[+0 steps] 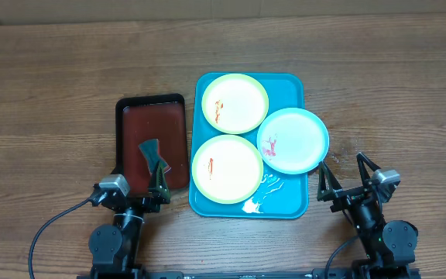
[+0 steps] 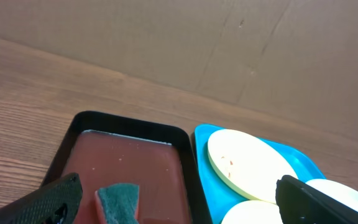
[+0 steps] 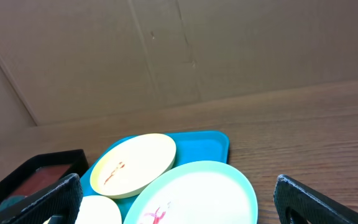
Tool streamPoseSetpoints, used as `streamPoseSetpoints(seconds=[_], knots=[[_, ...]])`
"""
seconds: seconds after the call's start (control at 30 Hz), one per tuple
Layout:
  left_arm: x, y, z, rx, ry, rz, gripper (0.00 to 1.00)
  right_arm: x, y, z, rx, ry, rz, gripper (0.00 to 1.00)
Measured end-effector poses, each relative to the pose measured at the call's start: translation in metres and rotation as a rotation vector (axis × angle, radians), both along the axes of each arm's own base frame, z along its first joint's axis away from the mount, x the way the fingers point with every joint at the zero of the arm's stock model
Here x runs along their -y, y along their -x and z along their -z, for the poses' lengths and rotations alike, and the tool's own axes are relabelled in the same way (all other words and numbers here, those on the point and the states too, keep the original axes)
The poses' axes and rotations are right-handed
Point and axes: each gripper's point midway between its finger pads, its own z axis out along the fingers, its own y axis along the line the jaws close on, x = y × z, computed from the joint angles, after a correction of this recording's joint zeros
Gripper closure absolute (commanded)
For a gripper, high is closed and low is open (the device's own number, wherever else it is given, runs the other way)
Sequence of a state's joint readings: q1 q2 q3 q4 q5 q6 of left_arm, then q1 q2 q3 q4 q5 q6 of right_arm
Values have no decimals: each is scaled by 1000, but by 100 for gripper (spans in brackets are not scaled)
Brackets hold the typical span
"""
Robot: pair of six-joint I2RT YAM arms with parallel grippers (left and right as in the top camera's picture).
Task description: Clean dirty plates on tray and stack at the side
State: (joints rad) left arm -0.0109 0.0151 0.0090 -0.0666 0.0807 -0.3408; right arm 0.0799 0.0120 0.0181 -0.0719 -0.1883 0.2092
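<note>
My right gripper will next go up, move across the near edge of the blue-rimmed plate and come down onto the facing rim of the near plate, because that plate still has a red smear on it.
Three plates lie on the turquoise tray (image 1: 294, 91). A yellow-green-rimmed plate (image 1: 235, 102) sits at the far end. A second yellow-green-rimmed plate (image 1: 227, 168) sits at the near left. A light-blue-rimmed plate (image 1: 293, 139) overhangs the tray's right rim. All show red smears. My left gripper (image 1: 159, 190) is open and empty near the table's front, over the near end of the small tray. My right gripper (image 1: 343, 182) is open and empty, right of the turquoise tray's near corner. In the right wrist view the blue-rimmed plate (image 3: 197, 196) lies between the fingers' line of sight.
A black-rimmed red-brown tray (image 1: 150, 124) lies left of the turquoise tray and holds a green sponge (image 1: 152, 155), also in the left wrist view (image 2: 120, 202). A white wet patch (image 1: 263, 194) sits on the turquoise tray's near end. A cardboard wall (image 2: 229, 43) stands behind the table.
</note>
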Motion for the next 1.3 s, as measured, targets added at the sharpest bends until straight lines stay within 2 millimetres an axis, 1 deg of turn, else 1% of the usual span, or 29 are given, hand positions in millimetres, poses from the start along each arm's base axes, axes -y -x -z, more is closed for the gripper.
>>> streamPoseSetpoints(seconds=[0.43,0.5,0.6,0.67,0.7,0.77,0.83,0.9,0.93,1.0,1.07,1.1,1.13,1.17,1.23,1.3], knots=[[1,0,-4,17,1,7,0,-3,1,0,0,-1,-20,0],[1,0,-11,47,1,7,0,-6,2,1,-5,-9,-35,0],[1,0,-20,74,1,7,0,-11,5,11,-62,-27,-69,0],[1,2,-28,73,1,6,0,-14,8,8,-82,-33,-83,0],[1,3,-35,74,0,5,0,-14,9,3,-90,-37,-88,0],[-1,6,-54,57,-4,-3,0,-15,14,-18,-92,-42,-95,0],[-2,7,-78,23,-9,-9,0,-16,18,-46,-93,-45,-101,0],[-2,6,-100,-16,-14,-12,0,-16,20,-71,-130,-45,-103,0],[-2,4,-109,-63,-19,-11,0,-17,20,-83,-170,-44,-106,0],[0,-2,-123,-160,-26,3,0,-17,17,-95,-254,-45,-105,0],[5,-14,-136,-266,-27,35,0,-18,9,-105,-372,-41,-103,0],[8,-18,-136,-333,-23,52,0,-19,5,-106,-433,-39,-101,0],[11,-19,-135,-415,-17,70,0,-19,5,-104,-530,-38,-99,0],[13,-23,-137,-476,-11,84,0,-20,-2,-108,-586,-36,-99,0],[17,-29,-143,-569,-2,103,0,-22,-16,-117,-649,-37,-101,0],[20,-34,-146,-656,8,119,0,-25,-30,-120,-704,-41,-114,0]])
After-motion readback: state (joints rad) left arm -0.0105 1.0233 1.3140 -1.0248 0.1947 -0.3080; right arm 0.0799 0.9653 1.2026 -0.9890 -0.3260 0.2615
